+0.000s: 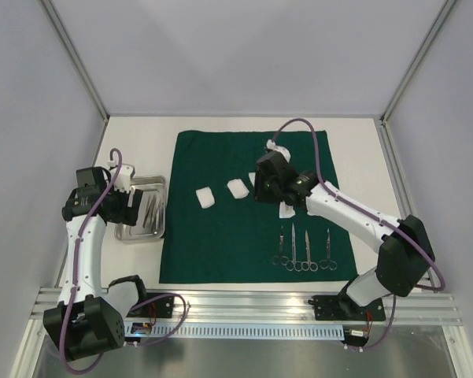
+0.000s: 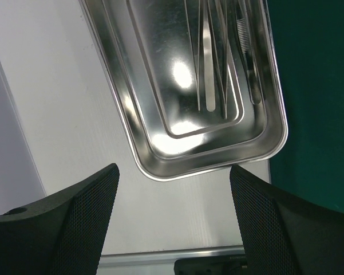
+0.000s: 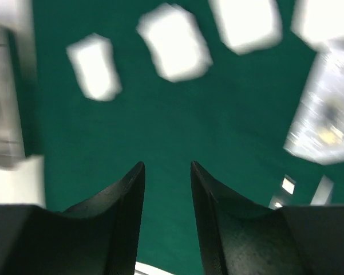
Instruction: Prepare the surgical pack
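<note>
The robot's right gripper will move back and down onto the stems of the scissors (image 1: 281,248) nearest the tray, because the open drape beside them leaves room for a finger.
The dark green drape (image 1: 244,236) lies flat in the middle of the table. Several white gauze pads (image 1: 207,197) sit in a row on its far half; they also show, blurred, in the right wrist view (image 3: 174,41). Several scissors (image 1: 303,250) lie side by side on the drape's near right. The steel tray (image 1: 130,234) stands left of the drape and holds forceps (image 2: 209,69). My left gripper (image 2: 173,183) is open and empty above the bare table at the tray's near end (image 2: 154,166). My right gripper (image 3: 166,166) is open and empty over the drape near the gauze.
A clear wrapper (image 3: 323,123) lies on the drape by the right gripper, also visible in the top view (image 1: 287,211). White walls enclose the table on three sides. An aluminium rail (image 1: 244,303) runs along the near edge.
</note>
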Robot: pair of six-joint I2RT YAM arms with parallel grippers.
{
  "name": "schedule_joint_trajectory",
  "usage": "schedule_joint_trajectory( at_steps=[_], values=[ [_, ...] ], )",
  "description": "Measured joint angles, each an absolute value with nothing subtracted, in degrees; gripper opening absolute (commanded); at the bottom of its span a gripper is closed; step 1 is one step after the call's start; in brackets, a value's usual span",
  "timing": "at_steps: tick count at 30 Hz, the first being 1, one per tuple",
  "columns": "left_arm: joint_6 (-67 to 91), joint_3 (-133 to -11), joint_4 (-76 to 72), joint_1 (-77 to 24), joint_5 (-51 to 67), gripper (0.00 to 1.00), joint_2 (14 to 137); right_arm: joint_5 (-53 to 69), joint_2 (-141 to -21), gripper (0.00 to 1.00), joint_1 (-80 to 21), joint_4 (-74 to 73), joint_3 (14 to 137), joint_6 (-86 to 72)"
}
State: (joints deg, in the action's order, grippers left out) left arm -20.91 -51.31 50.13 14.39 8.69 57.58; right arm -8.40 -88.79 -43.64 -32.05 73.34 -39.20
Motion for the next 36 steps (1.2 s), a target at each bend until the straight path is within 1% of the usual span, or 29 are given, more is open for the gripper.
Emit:
schedule_joint_trajectory(
  at_steps=[3,6,8,14,23,26,27,29,30,33,36],
  values=[
    [-20.93,-51.72,51.03,14.39,9.87,0.87,57.58,-9.39,-84.88,0.41,-41.30,-36.60,62.98,-39.20],
    [-20.91,-51.72,51.51,14.39,10.20,0.87,57.56,-9.32,-84.05,0.40,-40.58,-38.68,55.79,-39.62],
    [-20.91,-51.72,51.68,14.39,10.22,0.87,57.56,-9.34,-84.07,0.37,-40.34,-39.68,52.64,-39.86],
    [-20.93,-51.72,51.81,14.39,10.22,0.87,57.56,-9.34,-85.82,0.32,-40.27,-40.84,50.89,-40.56],
    [-20.93,-51.72,52.07,14.39,10.20,0.87,57.54,-7.94,-90.13,0.29,-40.27,-38.61,50.50,-40.69],
    [-20.93,-51.72,52.07,14.39,10.20,0.87,57.49,-7.55,-90.70,0.24,-40.27,-38.11,50.30,-40.69],
    [-20.93,-51.72,52.07,14.39,10.22,0.87,57.43,-7.46,-90.70,0.19,-40.23,-38.11,50.28,-40.69],
    [-20.93,-51.72,52.07,14.39,10.22,0.87,57.36,-7.42,-90.67,0.14,-40.01,-38.19,50.24,-40.66],
    [-20.93,-51.72,52.10,14.39,10.22,0.87,57.34,-7.40,-90.67,0.08,-39.92,-38.26,50.22,-40.69],
    [-20.93,-51.72,52.10,14.39,10.22,0.87,57.32,-7.42,-90.48,0.01,-39.92,-38.26,50.11,-40.73],
    [-20.93,-51.72,52.10,14.39,10.20,0.87,57.32,-7.38,-90.00,0.01,-39.92,-37.85,49.69,-40.77]
  ],
)
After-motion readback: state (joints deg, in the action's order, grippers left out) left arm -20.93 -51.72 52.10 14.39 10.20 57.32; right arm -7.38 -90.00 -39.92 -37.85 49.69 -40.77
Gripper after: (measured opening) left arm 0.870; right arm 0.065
